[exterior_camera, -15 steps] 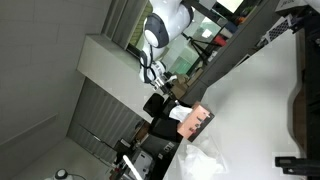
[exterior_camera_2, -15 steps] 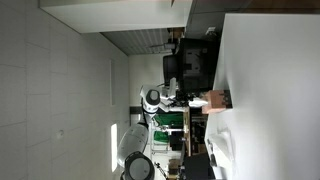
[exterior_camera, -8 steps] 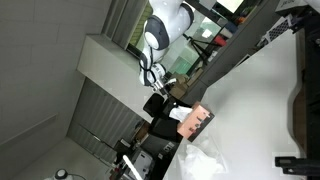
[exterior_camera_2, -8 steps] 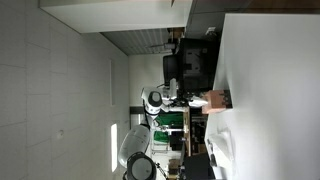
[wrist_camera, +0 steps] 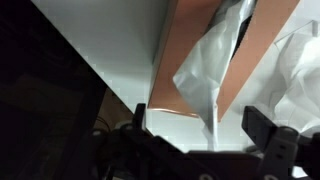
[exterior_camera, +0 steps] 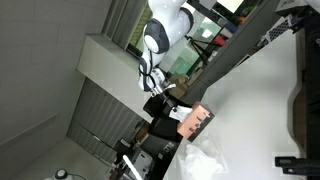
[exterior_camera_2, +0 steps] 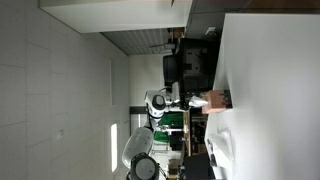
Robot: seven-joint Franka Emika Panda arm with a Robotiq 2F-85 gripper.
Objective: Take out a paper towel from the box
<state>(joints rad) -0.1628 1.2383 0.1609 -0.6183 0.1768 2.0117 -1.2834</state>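
The gripper will next move a little toward the salmon-pink box (exterior_camera: 197,122) along the towel and close on the towel's loose end (exterior_camera: 174,108), since that end already hangs between the open fingers.
The wrist view has the salmon-pink box (wrist_camera: 268,45) at the top, with a white paper towel (wrist_camera: 205,75) rising from its slot in a crumpled peak. The towel's thin tip hangs between the dark fingers of my gripper (wrist_camera: 203,125). The jaws stand wide apart and do not pinch it. In both exterior views the gripper (exterior_camera: 166,96) (exterior_camera_2: 186,98) is close beside the box (exterior_camera: 197,122) (exterior_camera_2: 216,100) at the table's edge. A loose crumpled white sheet (exterior_camera: 207,160) lies on the table near the box.
The white table (exterior_camera: 260,95) stretches away from the box. Dark blocky objects (exterior_camera: 160,128) sit beside the box, and a dark frame (exterior_camera: 305,100) stands at the table's far side. A dark monitor-like block (exterior_camera_2: 190,68) is near the box.
The arm's upper joints have shifted slightly in an exterior view. The box and the crumpled sheet on the table have not moved.
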